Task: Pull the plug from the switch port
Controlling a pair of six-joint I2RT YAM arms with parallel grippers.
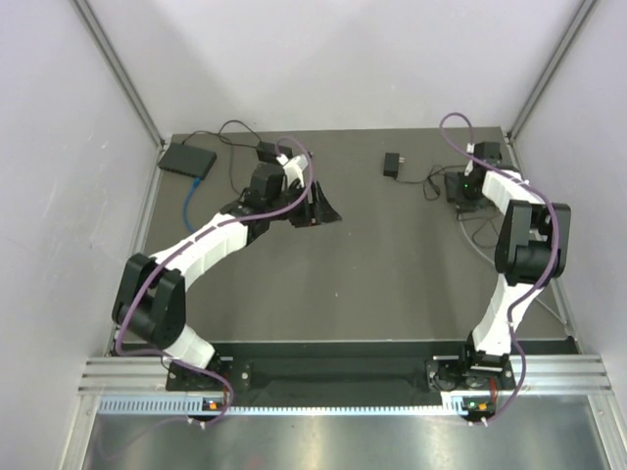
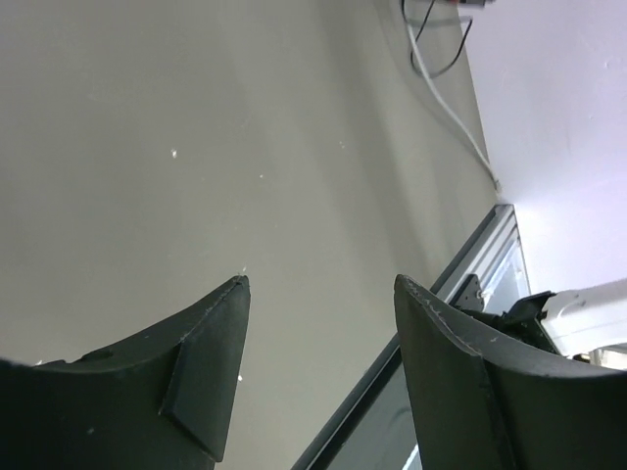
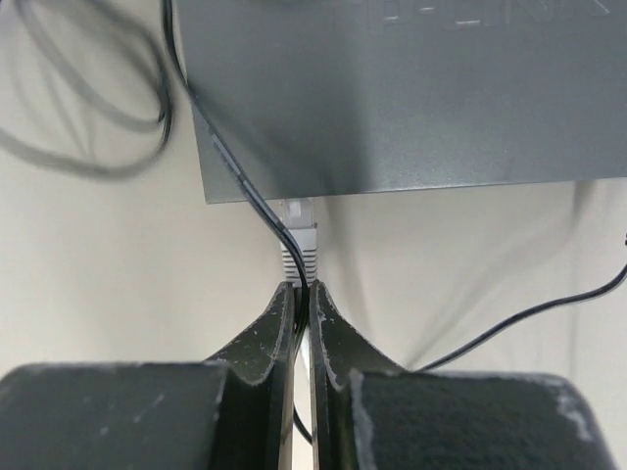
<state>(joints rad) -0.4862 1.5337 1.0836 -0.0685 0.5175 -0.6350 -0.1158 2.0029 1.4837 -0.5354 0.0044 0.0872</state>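
Note:
My right gripper pulls back on the plug's cable just behind its grey boot next, then releases it, because the fingers also pinch a black wire.
In the right wrist view a dark grey switch fills the top. A pale grey plug with a clear tip points into the switch's near edge; I cannot tell whether the tip still sits in the port. My right gripper is shut on the plug's cable just behind its boot, and a thin black wire runs between the fingers too. In the top view this gripper is at the back right. My left gripper is open and empty over the middle back of the table; it also shows in the left wrist view.
A second black box with a blue cable lies at the back left. A small black adapter lies at the back middle with its wire. Loose black cables loop left of the switch. A metal rail edges the table.

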